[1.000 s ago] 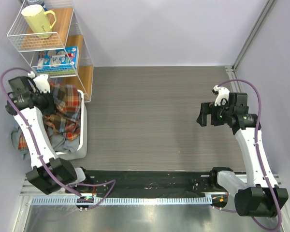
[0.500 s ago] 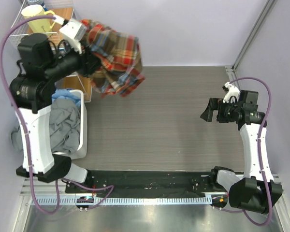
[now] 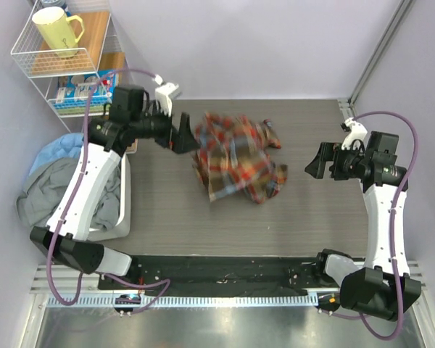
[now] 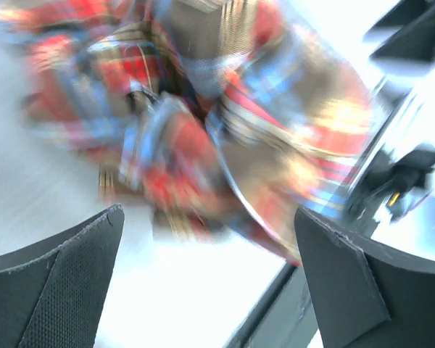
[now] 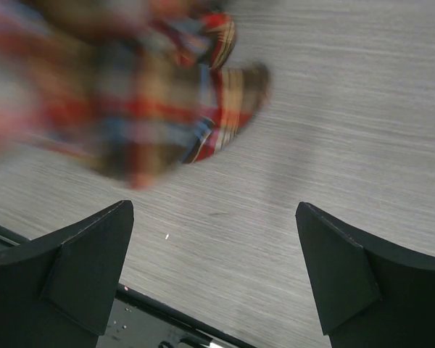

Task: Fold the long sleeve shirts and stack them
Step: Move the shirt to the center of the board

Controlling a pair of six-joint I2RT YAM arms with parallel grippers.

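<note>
The shirt's near edge borders bare tabletop. My right gripper will next swing to the left in the top view, turning and going down onto that edge.
A crumpled plaid long sleeve shirt in red, brown and blue lies bunched in the middle of the table, blurred by motion. My left gripper hovers just left of it, jaws wide open and empty; in the left wrist view the shirt fills the space beyond the open fingers. My right gripper hangs open to the right of the shirt, apart from it. The right wrist view has the shirt above its spread fingers, with bare table between them.
A white bin with grey and blue clothes stands at the left edge. A wire shelf with a yellow mug sits at the back left. A black strip runs along the near edge.
My left arm swung the plaid shirt out of the bin, up and across to the table, then opened and let it drop. The right arm barely shifted.
</note>
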